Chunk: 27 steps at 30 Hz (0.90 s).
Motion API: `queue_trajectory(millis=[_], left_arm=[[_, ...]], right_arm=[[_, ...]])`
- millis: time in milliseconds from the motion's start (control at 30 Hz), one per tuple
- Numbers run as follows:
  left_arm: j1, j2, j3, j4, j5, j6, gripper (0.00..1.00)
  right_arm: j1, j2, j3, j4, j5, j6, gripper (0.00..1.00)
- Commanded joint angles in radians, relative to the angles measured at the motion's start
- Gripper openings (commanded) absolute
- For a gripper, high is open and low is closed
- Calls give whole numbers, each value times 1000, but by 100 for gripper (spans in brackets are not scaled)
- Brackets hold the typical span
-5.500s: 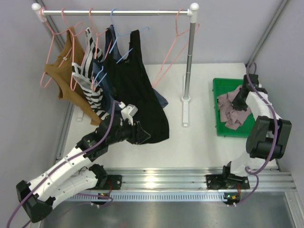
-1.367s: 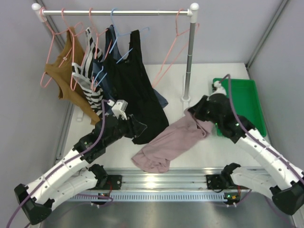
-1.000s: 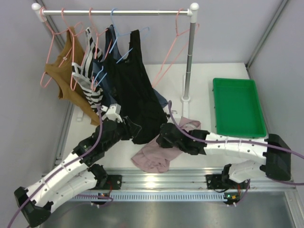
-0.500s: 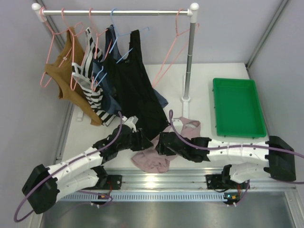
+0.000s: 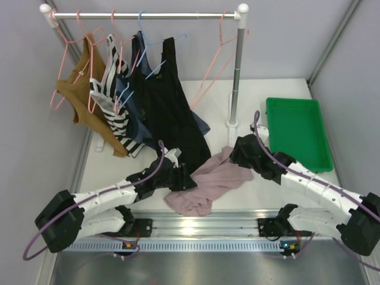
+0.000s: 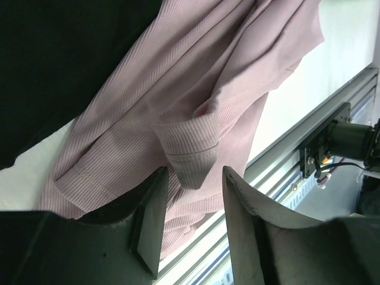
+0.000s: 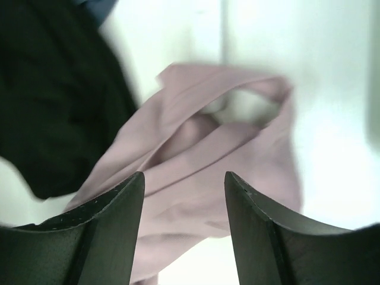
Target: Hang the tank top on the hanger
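Next, my left gripper stays low where it is and draws its fingers together onto the raised fold of the tank top (image 6: 191,159), because that fold already stands between them.
The mauve-pink tank top (image 5: 211,181) lies crumpled on the white table, in front of the hanging black top. My left gripper (image 5: 185,178) sits low at its left edge, open, and in the left wrist view a raised fold of the tank top (image 6: 196,89) stands between the left gripper (image 6: 193,199) jaws, unclamped. My right gripper (image 5: 237,153) hovers over the garment's right end, open and empty; the right wrist view shows the tank top (image 7: 237,148) below the right gripper (image 7: 184,178). An empty salmon-pink hanger (image 5: 223,25) hangs at the rail's right end.
A clothes rail (image 5: 148,15) carries a mustard top, a striped top and a black tank top (image 5: 175,107) on pink and blue hangers. Its upright post (image 5: 236,77) stands mid-table. A green tray (image 5: 297,142) sits at the right. An aluminium rail runs along the near table edge.
The right gripper has let go of the tank top and drawn back to the right. The left gripper moved right and down onto the garment's left edge. The garment moved leftward out of the green tray onto the table.
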<state>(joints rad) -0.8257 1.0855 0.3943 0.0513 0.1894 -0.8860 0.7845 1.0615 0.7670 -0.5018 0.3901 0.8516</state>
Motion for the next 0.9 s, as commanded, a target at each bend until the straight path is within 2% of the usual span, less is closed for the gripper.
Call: queue_trajectory(millis=[0, 67, 167, 267, 500, 600, 700, 733, 800, 833, 867], left_arm=[[-13, 17, 48, 36, -34, 19, 46], [-18, 28, 52, 36, -45, 24, 46], [-18, 43, 66, 38, -53, 32, 46], [-18, 53, 78, 47, -61, 41, 46], [-20, 80, 95, 56, -57, 64, 43], [-20, 90, 94, 67, -53, 64, 40], [-20, 96, 94, 74, -51, 64, 28], [-18, 94, 95, 76, -51, 64, 19], [-18, 88, 98, 71, -53, 70, 10], [-18, 85, 101, 68, -56, 73, 3], [-20, 80, 104, 64, -61, 79, 0]], right_arm=[[-160, 14, 46, -9, -78, -164, 57], [-276, 57, 49, 31, -161, -232, 56], [-384, 142, 52, 78, -244, -315, 54], [-438, 225, 69, 120, -326, -365, 52], [-453, 350, 132, 138, -329, -417, 50], [-452, 382, 140, 154, -350, -422, 49], [-455, 416, 146, 163, -355, -424, 45], [-455, 429, 146, 166, -353, -424, 43], [-455, 443, 144, 169, -353, -425, 36], [-455, 454, 144, 175, -353, -427, 33], [-456, 456, 144, 174, -355, -427, 27]])
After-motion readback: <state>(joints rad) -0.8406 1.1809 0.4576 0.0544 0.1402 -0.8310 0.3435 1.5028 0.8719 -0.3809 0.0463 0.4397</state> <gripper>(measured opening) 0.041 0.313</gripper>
